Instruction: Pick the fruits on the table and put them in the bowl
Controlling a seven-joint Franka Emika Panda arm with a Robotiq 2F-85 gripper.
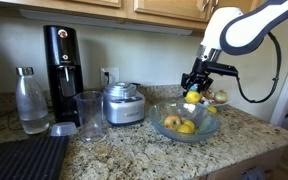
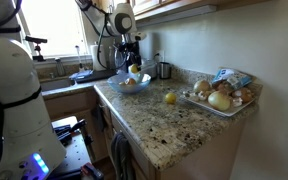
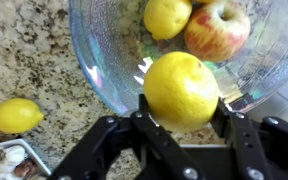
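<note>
The yellow lemon is already over the clear glass bowl, so next my gripper will stay above the inside of the bowl and open its fingers to let go of the lemon.
My gripper point(image 3: 181, 112) is shut on a yellow lemon point(image 3: 180, 90) and holds it above the near rim of the clear glass bowl point(image 3: 94, 55). In the bowl lie two more yellow lemons point(image 3: 167, 16) and a reddish apple point(image 3: 217, 30). A fourth lemon point(image 3: 17, 115) lies on the granite table point(image 3: 24, 50) beside the bowl. In both exterior views the gripper point(image 1: 194, 88) point(image 2: 133, 66) hangs over the bowl point(image 1: 184, 122) point(image 2: 131, 86) with the held lemon point(image 1: 192, 97). The loose lemon point(image 2: 170, 98) lies between the bowl and a tray.
A steel appliance point(image 1: 123, 104), a tall clear glass point(image 1: 88, 114), a bottle point(image 1: 30, 101), a black soda machine point(image 1: 62, 62) and a black ribbed mat point(image 1: 22, 158) stand along the counter. A tray of onions point(image 2: 222, 99) sits past the loose lemon.
</note>
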